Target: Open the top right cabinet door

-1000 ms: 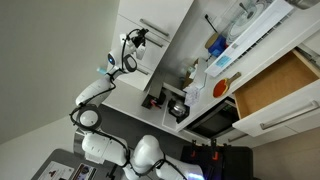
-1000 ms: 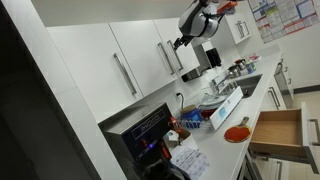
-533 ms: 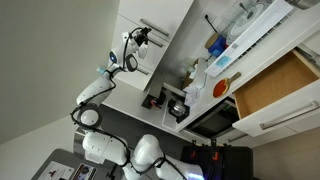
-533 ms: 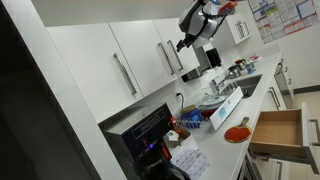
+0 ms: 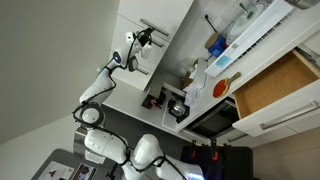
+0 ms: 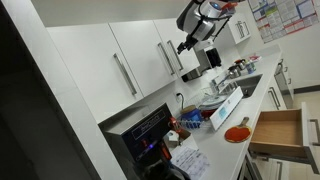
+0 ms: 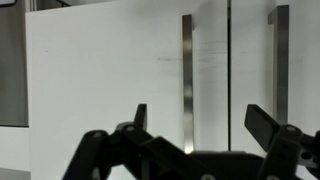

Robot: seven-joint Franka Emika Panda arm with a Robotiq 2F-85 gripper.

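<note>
The first handle already stands between the open fingers with a gap before it. So my gripper moves down and pushes outward onto the handle's lower part next.
In the wrist view a tall white cabinet door (image 7: 110, 70) fills the frame, with a slim dark metal bar handle (image 7: 187, 80) near its right edge. A second door with its own handle (image 7: 277, 60) lies past the seam. My gripper (image 7: 200, 125) is open, a short way in front of the doors. The first handle lies between the fingers, nearer the left one. In both exterior views the gripper (image 6: 184, 44) (image 5: 141, 39) hovers close to the upper cabinet doors (image 6: 145, 55), apart from them. Nothing is held.
A drawer with light wood inside (image 6: 278, 130) (image 5: 275, 85) stands pulled open below the counter. The counter holds a red ping-pong paddle (image 6: 236, 132), bottles and a coffee machine (image 6: 205, 58). A dark appliance (image 6: 140, 125) stands under the cabinets.
The gripper has shifted slightly closer to the cabinet doors. It stays open. The doors have not moved.
</note>
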